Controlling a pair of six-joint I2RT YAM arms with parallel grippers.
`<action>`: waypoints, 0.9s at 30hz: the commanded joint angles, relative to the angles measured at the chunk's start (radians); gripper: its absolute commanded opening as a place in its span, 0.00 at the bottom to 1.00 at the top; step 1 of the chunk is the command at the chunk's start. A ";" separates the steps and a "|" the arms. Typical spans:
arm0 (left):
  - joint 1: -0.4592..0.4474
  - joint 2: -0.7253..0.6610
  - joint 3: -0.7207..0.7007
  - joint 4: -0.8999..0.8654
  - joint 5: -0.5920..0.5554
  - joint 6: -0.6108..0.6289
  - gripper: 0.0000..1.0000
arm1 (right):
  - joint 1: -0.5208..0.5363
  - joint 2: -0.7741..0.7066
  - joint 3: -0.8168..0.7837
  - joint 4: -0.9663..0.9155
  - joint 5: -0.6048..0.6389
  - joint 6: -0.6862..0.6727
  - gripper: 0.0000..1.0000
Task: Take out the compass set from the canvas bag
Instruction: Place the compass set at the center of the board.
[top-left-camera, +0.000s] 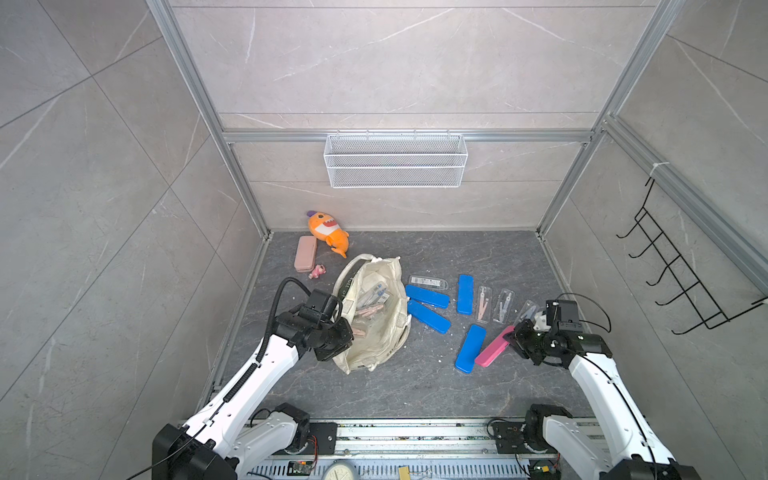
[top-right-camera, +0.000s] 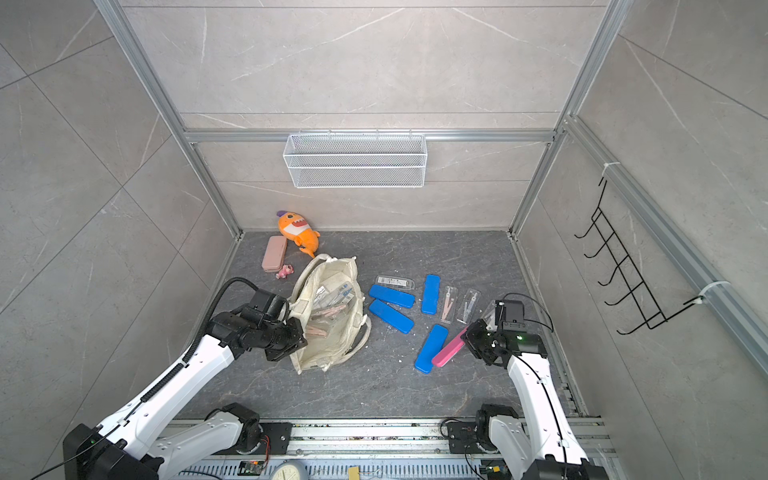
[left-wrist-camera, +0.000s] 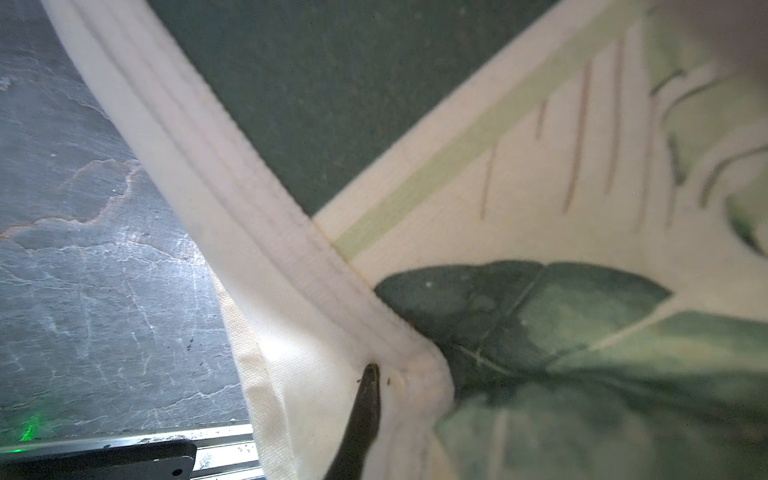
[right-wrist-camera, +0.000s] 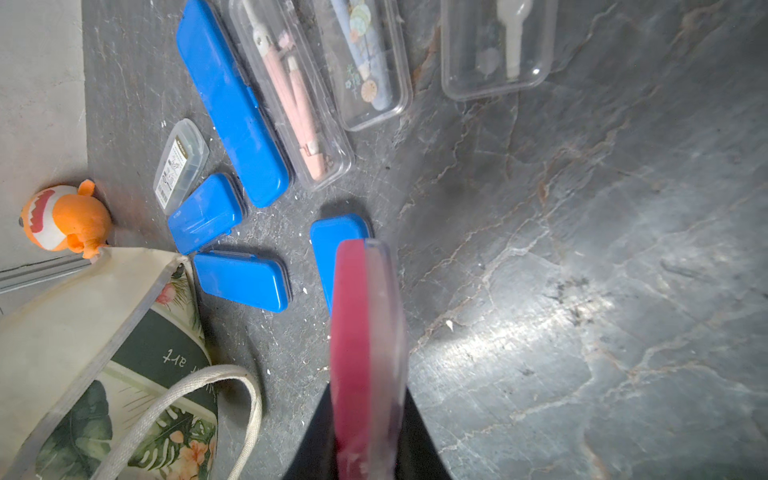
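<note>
The robot needs to lower its right gripper next and release the pink compass set onto the bare floor (top-left-camera: 488, 336) beside the near blue case, because this spot is outside the bag (top-left-camera: 376, 349).
The cream canvas bag (top-left-camera: 376, 349) (top-right-camera: 332, 345) lies open on the dark floor, with several clear-cased compass sets (top-left-camera: 368, 309) inside. My left gripper (top-left-camera: 347, 328) (top-right-camera: 301, 332) is shut on the bag's near-left rim. In the left wrist view one dark finger (left-wrist-camera: 365, 415) presses the white hem (left-wrist-camera: 291, 270) beside the green leaf print. My right gripper (top-left-camera: 513, 336) (right-wrist-camera: 365, 415) is shut on a pink compass set (top-left-camera: 492, 349) (right-wrist-camera: 361, 332) with a clear lid. It holds the set tilted beside a blue case (top-left-camera: 471, 348).
Right of the bag lie several blue cases (top-left-camera: 428, 296) and clear compass cases (top-left-camera: 483, 304). An orange plush toy (top-left-camera: 326, 230), a pink case (top-left-camera: 305, 253) and a small pink figure (top-left-camera: 316, 271) sit at the back left. A wire basket (top-left-camera: 395, 160) hangs on the back wall.
</note>
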 joint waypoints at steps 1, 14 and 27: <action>-0.001 -0.003 0.017 0.017 0.018 0.007 0.00 | -0.022 0.080 0.006 -0.021 -0.046 -0.136 0.00; -0.001 0.001 0.018 0.019 0.021 0.006 0.00 | -0.029 0.225 -0.008 0.079 -0.049 -0.231 0.00; -0.001 0.003 0.020 0.017 0.020 0.001 0.00 | -0.021 0.353 -0.049 0.222 -0.129 -0.223 0.01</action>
